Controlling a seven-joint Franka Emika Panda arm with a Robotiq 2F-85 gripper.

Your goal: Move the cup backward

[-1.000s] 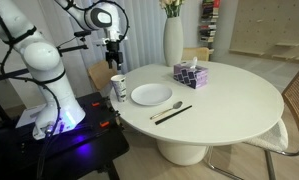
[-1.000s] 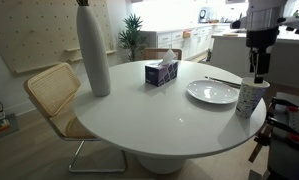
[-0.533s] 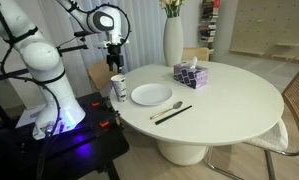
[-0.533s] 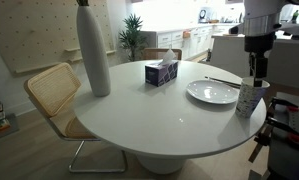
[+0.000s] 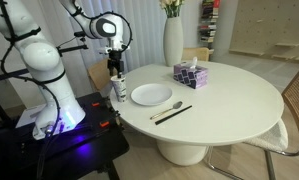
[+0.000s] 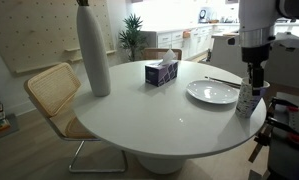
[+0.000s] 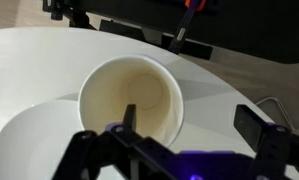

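The gripper lowers a little further at the cup next, then closes its fingers on the cup's rim (image 5: 117, 79) (image 7: 180, 119), since one is inside the cup's opening and the other outside.
The small white cup (image 5: 118, 88) with a dark pattern stands upright at the table's edge next to the robot base, beside the plate; it also shows in an exterior view (image 6: 248, 100). The wrist view looks straight down into its empty inside (image 7: 129, 95). My gripper (image 5: 114, 72) hangs directly over the cup, its fingertips at the rim (image 6: 251, 82). It is open (image 7: 189, 118): one finger is inside the cup's mouth, the other outside its wall. It holds nothing.
A white plate (image 5: 150, 95) lies next to the cup, with a spoon and chopsticks (image 5: 172, 110) beside it. A tissue box (image 5: 190, 74) sits mid-table and a tall white vase (image 6: 92, 55) stands at the far side. Chairs (image 6: 54, 95) surround the round table (image 6: 139, 120).
My gripper has come down from above the cup to its rim. The cup has not moved.
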